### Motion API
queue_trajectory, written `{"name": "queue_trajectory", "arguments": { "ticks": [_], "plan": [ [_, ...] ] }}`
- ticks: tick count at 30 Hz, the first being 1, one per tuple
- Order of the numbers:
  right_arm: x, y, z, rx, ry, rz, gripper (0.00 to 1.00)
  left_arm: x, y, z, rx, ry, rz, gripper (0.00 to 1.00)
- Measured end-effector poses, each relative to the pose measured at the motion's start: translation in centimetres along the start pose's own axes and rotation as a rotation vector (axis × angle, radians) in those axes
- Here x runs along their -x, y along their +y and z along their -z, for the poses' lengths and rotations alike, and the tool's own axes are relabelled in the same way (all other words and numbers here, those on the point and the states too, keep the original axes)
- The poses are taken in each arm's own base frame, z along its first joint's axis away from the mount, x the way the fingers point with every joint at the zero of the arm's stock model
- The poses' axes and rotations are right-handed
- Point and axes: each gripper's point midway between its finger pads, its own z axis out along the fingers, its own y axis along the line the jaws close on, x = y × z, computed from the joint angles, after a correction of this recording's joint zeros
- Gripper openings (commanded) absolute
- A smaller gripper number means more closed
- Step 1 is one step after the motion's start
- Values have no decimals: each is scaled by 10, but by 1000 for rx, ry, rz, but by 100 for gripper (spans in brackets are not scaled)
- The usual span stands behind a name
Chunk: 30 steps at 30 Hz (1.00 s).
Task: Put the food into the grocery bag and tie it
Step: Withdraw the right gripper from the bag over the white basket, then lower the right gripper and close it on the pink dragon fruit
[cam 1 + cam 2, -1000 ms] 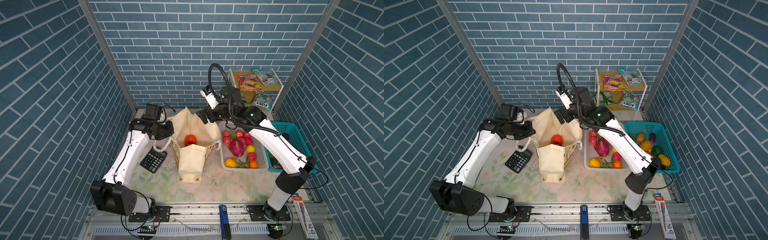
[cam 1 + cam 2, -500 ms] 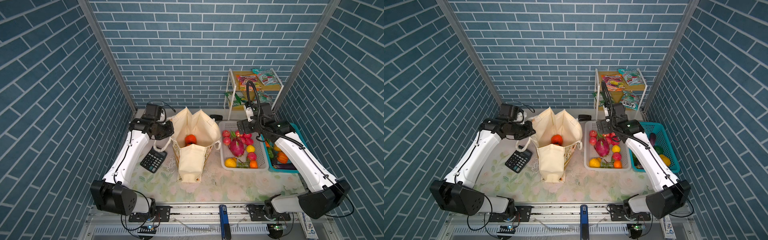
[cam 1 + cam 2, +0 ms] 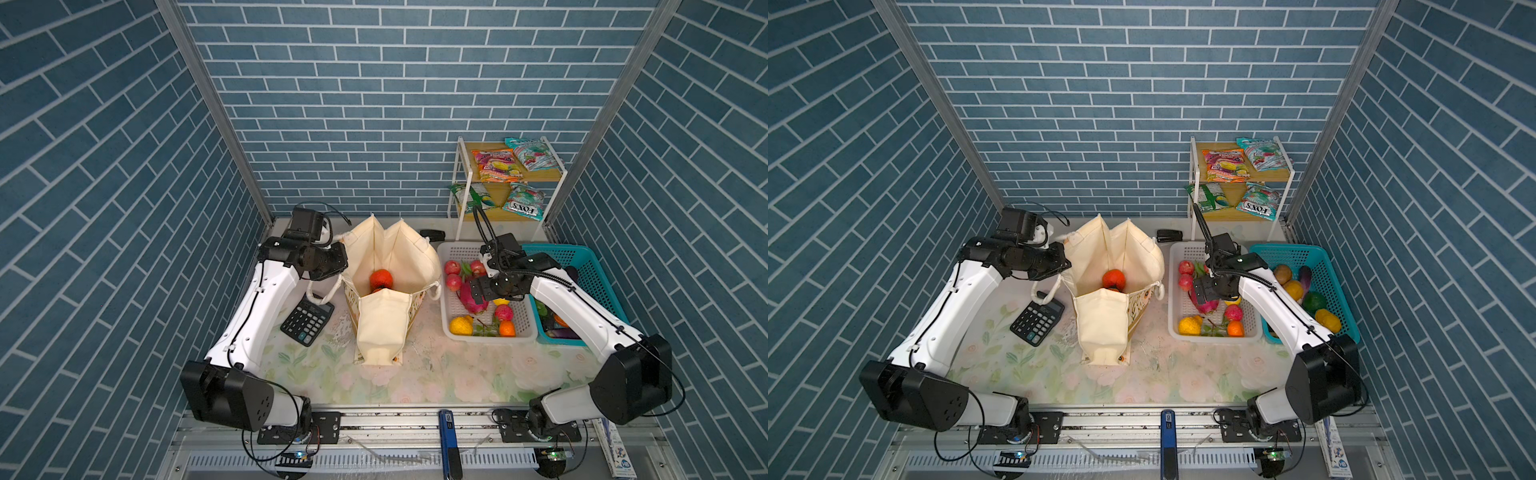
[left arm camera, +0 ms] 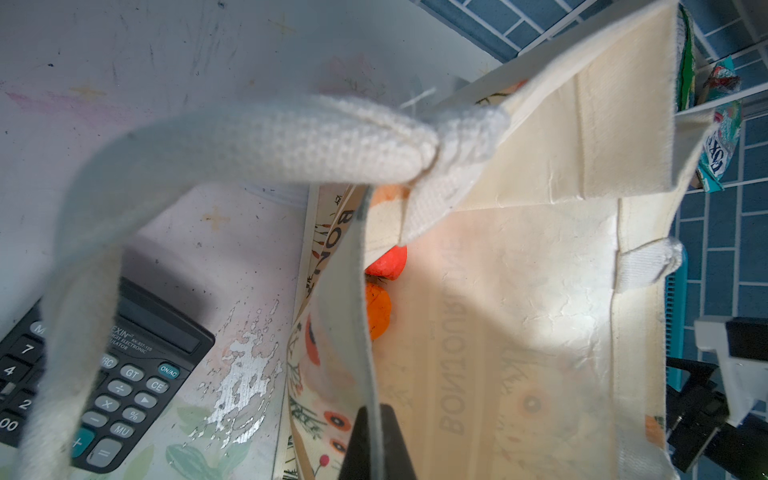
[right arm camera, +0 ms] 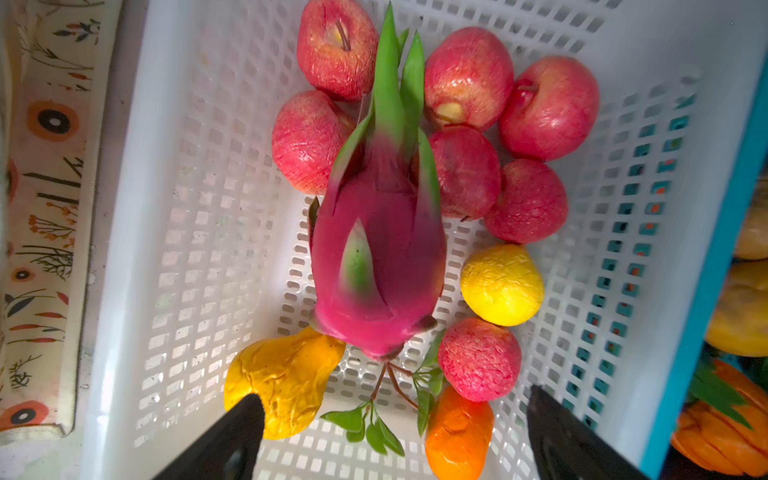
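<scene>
My right gripper is above the dragon fruit's round body (image 3: 472, 301) (image 5: 377, 260) and its open fingers are wider apart than the fruit, so next I need to lower the gripper and close it on the fruit.
The cream grocery bag (image 3: 384, 328) (image 3: 1104, 328) stands open at mid-table with a red-orange fruit (image 3: 381, 278) (image 3: 1114, 278) inside. My left gripper (image 3: 341, 266) (image 3: 1064, 262) (image 4: 376, 415) is shut on the bag's left rim, pinching the canvas wall (image 4: 519, 332) beside the rope handle (image 4: 291, 141). Open and holding nothing, my right gripper (image 3: 478, 291) (image 3: 1202, 291) (image 5: 395, 397) hovers over the white basket (image 3: 486, 337) (image 5: 208, 208), just above the magenta dragon fruit (image 3: 472, 302) (image 5: 378, 257). Red apples (image 5: 467, 79), a yellow pear (image 5: 282, 378) and an orange fruit (image 5: 457, 432) lie around it.
A black calculator (image 3: 307, 320) (image 4: 137, 365) lies left of the bag under my left arm. A teal basket (image 3: 598, 274) of produce sits right of the white one. Snack packets (image 3: 498, 166) rest on a small shelf at the back right.
My right arm swung from over the bag's mouth to the right and came down over the white basket, still open. The left arm and bag have not moved.
</scene>
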Motion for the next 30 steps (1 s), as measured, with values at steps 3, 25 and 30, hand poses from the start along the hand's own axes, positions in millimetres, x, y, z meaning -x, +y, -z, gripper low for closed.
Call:
{"name": "queue_trajectory", "arguments": {
  "ticks": [3, 25, 30],
  "plan": [
    [2, 4, -14, 15, 45, 1, 98, 0, 0, 0, 0, 0, 0, 0],
    [23, 5, -64, -14, 159, 14, 99, -2, 1, 1, 3, 8, -1, 0],
    [19, 5, -75, -18, 186, 6, 99, -2, 1, 1, 4, 8, -1, 0]
  ]
}}
